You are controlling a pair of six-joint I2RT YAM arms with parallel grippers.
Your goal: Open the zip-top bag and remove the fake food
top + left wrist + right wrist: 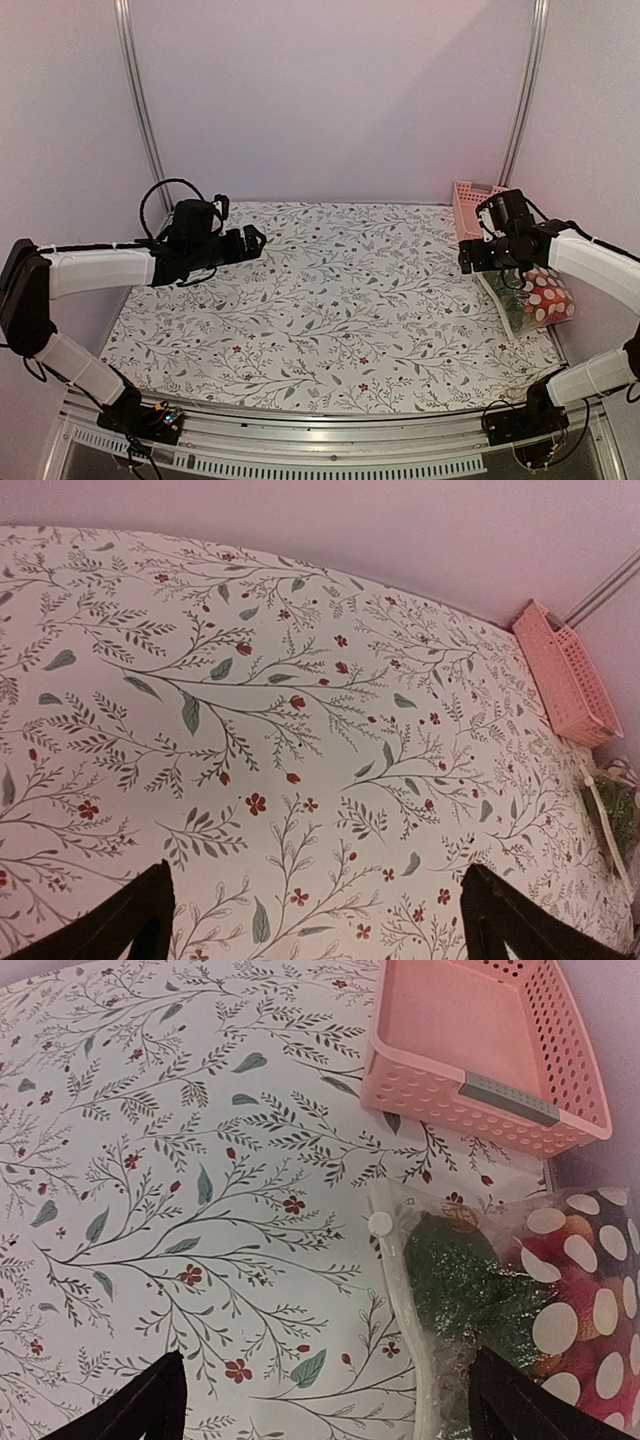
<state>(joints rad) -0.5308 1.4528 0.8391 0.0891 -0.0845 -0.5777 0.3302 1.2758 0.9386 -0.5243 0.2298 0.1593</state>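
Observation:
I need to lower my right gripper next, to the right in its wrist view, onto the white zip strip [490, 289] [405, 1320]. The zip strip is that way, clear of the food.
The clear zip-top bag [520, 300] lies at the table's right edge, its white zip strip [405, 1320] facing the middle of the table. Inside it I see fake food: a dark green leafy piece [465, 1285] and a red piece behind the bag's printed white dots [575, 1310]. In the top view the red piece [548, 297] shows clearly beneath the bag's white dots. My right gripper [470, 255] is open and empty, hovering above the bag's zip edge; its fingertips [140, 1410] frame the bottom of the right wrist view. My left gripper [255, 240] is open and empty over the left back of the table, far from the bag.
A pink slatted basket [470, 205] stands at the back right, just behind the bag; it also shows in the right wrist view [480, 1050] and the left wrist view [565, 675]. The floral tablecloth [340, 300] covers the table. Walls enclose the sides and back.

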